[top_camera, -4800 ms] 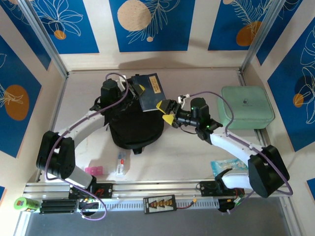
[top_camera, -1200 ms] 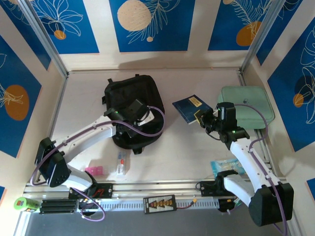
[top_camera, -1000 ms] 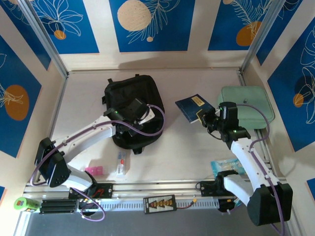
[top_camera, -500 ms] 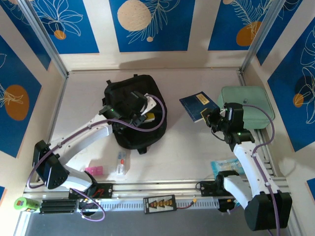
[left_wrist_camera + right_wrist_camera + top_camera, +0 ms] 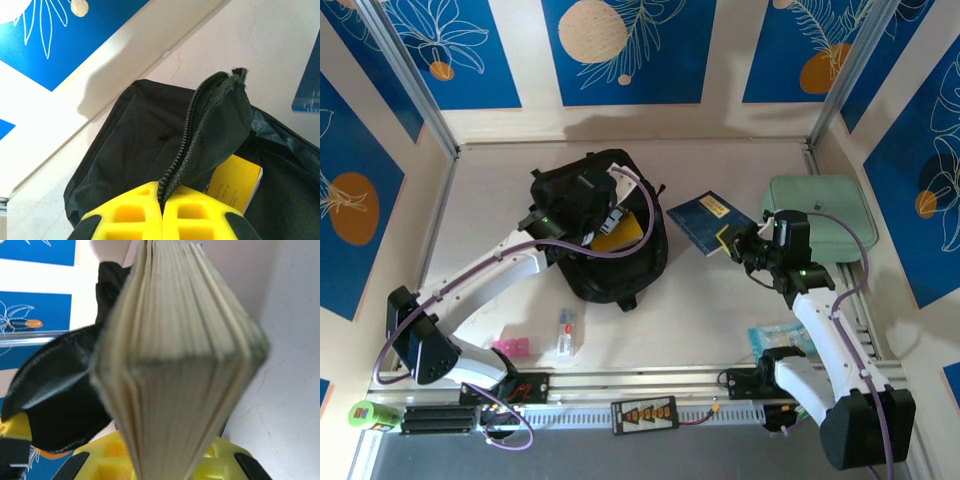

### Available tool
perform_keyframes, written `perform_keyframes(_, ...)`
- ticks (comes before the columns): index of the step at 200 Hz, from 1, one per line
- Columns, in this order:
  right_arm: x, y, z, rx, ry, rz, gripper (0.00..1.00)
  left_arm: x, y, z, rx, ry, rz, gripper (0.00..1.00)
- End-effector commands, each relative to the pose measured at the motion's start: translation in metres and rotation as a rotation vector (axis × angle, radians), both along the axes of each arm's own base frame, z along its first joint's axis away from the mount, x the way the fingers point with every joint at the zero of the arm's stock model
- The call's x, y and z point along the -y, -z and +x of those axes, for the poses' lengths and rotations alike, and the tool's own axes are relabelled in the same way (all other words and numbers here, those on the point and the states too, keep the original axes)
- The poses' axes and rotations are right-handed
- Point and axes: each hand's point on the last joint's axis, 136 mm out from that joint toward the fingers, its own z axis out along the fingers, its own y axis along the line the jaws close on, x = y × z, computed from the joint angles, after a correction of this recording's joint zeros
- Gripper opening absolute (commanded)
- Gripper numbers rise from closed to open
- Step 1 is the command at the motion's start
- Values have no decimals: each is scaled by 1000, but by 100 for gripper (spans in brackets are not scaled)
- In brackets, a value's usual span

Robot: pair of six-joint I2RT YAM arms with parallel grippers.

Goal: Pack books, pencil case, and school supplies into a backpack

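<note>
My right gripper carries the dark blue book (image 5: 705,222) into the backpack's opening (image 5: 636,222) next and releases it by the yellow book, since the backpack's flap stands lifted.
The black backpack (image 5: 610,255) lies mid-table with its mouth pulled open. My left gripper (image 5: 603,213) is shut on the backpack's zipper edge (image 5: 200,130) and holds the flap lifted. A yellow book (image 5: 620,232) lies inside the opening, its corner (image 5: 235,182) visible under the flap. My right gripper (image 5: 732,244) is shut on the dark blue book (image 5: 705,222), held above the table right of the backpack. In the right wrist view the book's page edges (image 5: 180,365) fan out between the yellow fingers. The mint-green pencil case (image 5: 818,232) rests at the right.
A pink eraser (image 5: 510,347) and a small clear item (image 5: 566,332) lie near the front edge at left. A blue-and-clear packet (image 5: 775,340) sits by the right arm's base. Blue patterned walls enclose the table on three sides.
My left gripper closed on the backpack's zipper edge and pulled the flap up and back, exposing the yellow book. The right gripper shifted the blue book rightwards, away from the backpack.
</note>
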Motion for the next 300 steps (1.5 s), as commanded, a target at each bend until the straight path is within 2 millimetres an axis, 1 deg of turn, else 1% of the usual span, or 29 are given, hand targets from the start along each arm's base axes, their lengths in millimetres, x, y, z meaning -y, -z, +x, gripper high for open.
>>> perform_keyframes(1, -14, -8, -11, 4, -66, 8, 0, 9, -48, 16, 112, -36, -138, 0)
perform_keyframes(32, -35, -8, -20, -7, -132, 5, 0, 10, -49, 18, 109, -44, -145, 0)
perform_keyframes(56, -57, -12, -18, 9, -194, -6, 0, 13, -49, 16, 98, -30, -161, 0)
perform_keyframes(83, -86, -14, -11, 27, -251, -11, 0, 14, -49, 15, 89, -28, -180, 0)
perform_keyframes(102, -108, -17, -1, 52, -284, -11, 0, 15, -51, 13, 89, -19, -195, 0)
perform_keyframes(118, -123, -14, 8, 65, -290, -32, 0, 17, -52, 12, 82, -10, -207, 0)
perform_keyframes(135, -139, -6, 20, 64, -299, -37, 0, 18, -52, 11, 73, -6, -219, 0)
perform_keyframes(158, -153, 7, 33, 20, -295, -33, 0, 17, -53, 10, 68, -15, -231, 0)
perform_keyframes(200, -166, 33, 54, -33, -208, -94, 0, 21, -54, 12, 55, -21, -262, 0)
perform_keyframes(219, -175, 44, 66, -69, -184, -79, 0, 24, -56, 16, 54, -30, -273, 0)
perform_keyframes(248, -189, 66, 83, -115, -125, -72, 0, 29, -61, 24, 69, -51, -297, 0)
perform_keyframes(263, -200, 73, 93, -95, -113, -75, 0, 31, -61, 28, 68, -56, -304, 0)
perform_keyframes(280, -213, 78, 107, -26, -109, -118, 1, 35, -60, 29, 60, -46, -316, 0)
perform_keyframes(290, -220, 88, 111, -20, -104, -147, 1, 36, -59, 28, 55, -42, -321, 0)
perform_keyframes(300, -227, 92, 114, -4, -110, -153, 2, 37, -58, 27, 50, -40, -324, 0)
